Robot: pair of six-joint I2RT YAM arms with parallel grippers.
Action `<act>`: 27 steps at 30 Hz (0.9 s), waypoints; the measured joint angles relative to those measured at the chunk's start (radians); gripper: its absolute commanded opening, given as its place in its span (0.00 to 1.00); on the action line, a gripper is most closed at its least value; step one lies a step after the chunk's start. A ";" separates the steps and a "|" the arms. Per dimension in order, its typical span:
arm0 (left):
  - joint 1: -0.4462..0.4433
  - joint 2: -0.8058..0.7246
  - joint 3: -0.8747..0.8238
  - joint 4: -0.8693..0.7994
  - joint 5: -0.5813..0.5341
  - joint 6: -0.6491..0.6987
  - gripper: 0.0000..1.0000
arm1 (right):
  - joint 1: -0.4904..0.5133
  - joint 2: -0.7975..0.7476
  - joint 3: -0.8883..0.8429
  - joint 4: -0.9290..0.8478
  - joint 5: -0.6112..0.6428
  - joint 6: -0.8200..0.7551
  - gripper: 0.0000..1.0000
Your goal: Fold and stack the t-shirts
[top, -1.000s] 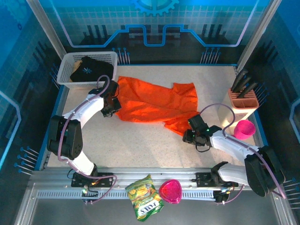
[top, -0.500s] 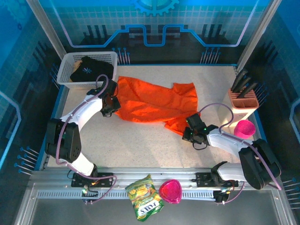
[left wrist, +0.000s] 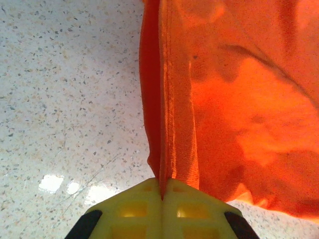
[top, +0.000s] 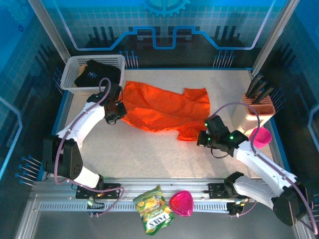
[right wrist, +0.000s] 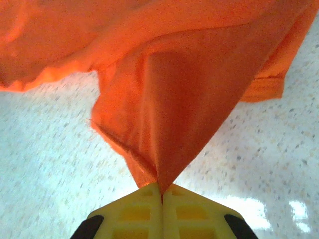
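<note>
The orange t-shirt lies crumpled. My right gripper will next pull the corner of the orange t-shirt [top: 164,108] back over the bare table before the near bar [top: 196,162] and let go.
The orange t-shirt [top: 164,108] lies crumpled across the middle of the speckled table. My left gripper [top: 115,110] is shut on its left edge; the hemmed cloth [left wrist: 172,99] runs straight out from between the yellow fingers [left wrist: 134,206]. At the shirt's lower right corner, my right gripper [top: 202,138] is shut on the cloth, which rises in a taut peak [right wrist: 169,124] from the closed fingertips [right wrist: 192,209]. The black t-shirt [top: 94,73] with a white starburst print sits in the white basket [top: 117,60] at the back left.
A peach-coloured holder [top: 259,107] with dark utensils stands at the right edge, with a pink cup [top: 259,137] in front of it. On the near rail lie a yellow-green snack bag [top: 154,209] and a pink bowl [top: 181,202].
My right gripper has closed on the shirt's lower right corner and lifted it off the table. My left gripper has drawn the left edge slightly up and left.
</note>
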 measured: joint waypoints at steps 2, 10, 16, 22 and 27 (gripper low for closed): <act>0.000 -0.030 0.005 -0.021 0.008 0.003 0.00 | 0.005 -0.038 0.020 -0.067 -0.055 -0.026 0.00; 0.000 -0.161 0.021 -0.115 0.036 0.029 0.00 | 0.037 -0.128 0.033 -0.232 -0.373 -0.079 0.00; 0.000 -0.233 0.020 -0.173 0.044 0.034 0.00 | 0.092 -0.086 -0.099 -0.229 -0.459 -0.058 0.00; 0.000 -0.255 -0.055 -0.185 0.027 0.033 0.00 | 0.097 -0.030 -0.217 -0.124 -0.406 0.034 0.00; 0.002 -0.253 -0.185 -0.170 -0.014 0.022 0.00 | 0.097 -0.002 -0.222 -0.039 -0.301 0.080 0.00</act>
